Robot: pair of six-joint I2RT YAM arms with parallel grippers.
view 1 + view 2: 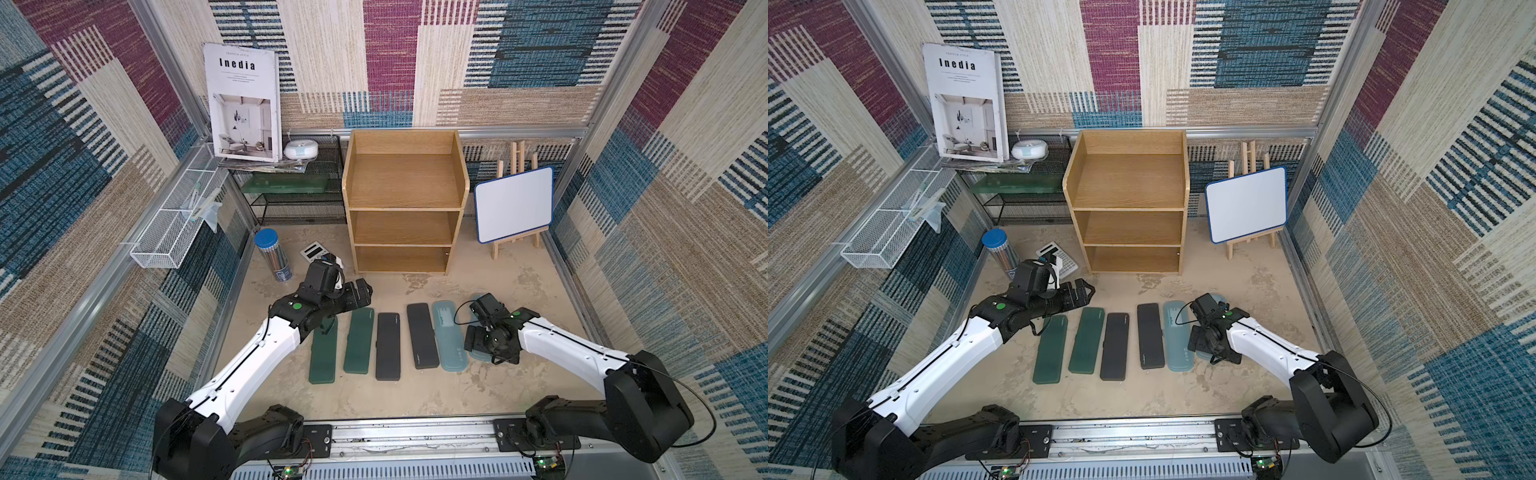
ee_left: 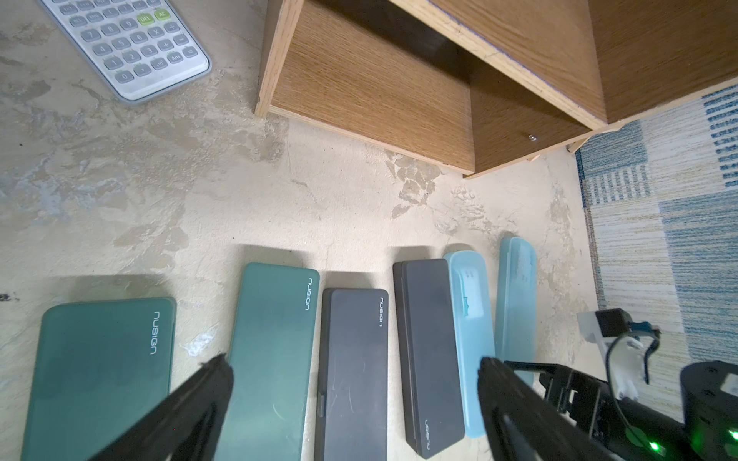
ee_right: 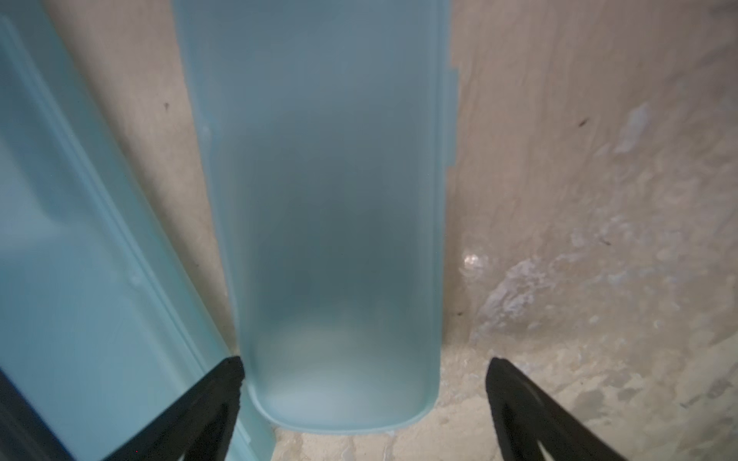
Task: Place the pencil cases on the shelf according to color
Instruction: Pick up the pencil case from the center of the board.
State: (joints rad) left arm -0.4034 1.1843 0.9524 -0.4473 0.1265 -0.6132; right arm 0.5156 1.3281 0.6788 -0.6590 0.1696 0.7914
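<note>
My right gripper's open fingers are already on either side of the case, so it will next move down around the near end point(image 1: 480, 356) point(image 3: 343, 376) of the outer light blue case below it.
Six pencil cases lie in a row on the table: two dark green point(image 1: 323, 353) point(image 1: 359, 338), two black point(image 1: 387, 345) point(image 1: 422, 334), two light blue point(image 1: 448, 334) point(image 3: 331, 199). The wooden shelf point(image 1: 405, 183) behind them is empty on all tiers. My left gripper point(image 2: 355, 371) is open and hovers over the far ends of the green cases point(image 2: 271, 359). My right gripper point(image 3: 365, 371) points down, open, its jaws straddling the outer light blue case without clamping it. That case is mostly hidden under the wrist in both top views.
A white calculator point(image 1: 318, 252) and a blue-lidded pencil tube point(image 1: 272, 259) stand left of the shelf. Behind them is a black wire mesh rack point(image 1: 299, 195) with a book point(image 1: 243, 102). A white wire basket point(image 1: 174, 224) hangs on the left wall. A small whiteboard easel point(image 1: 514, 205) stands to the right.
</note>
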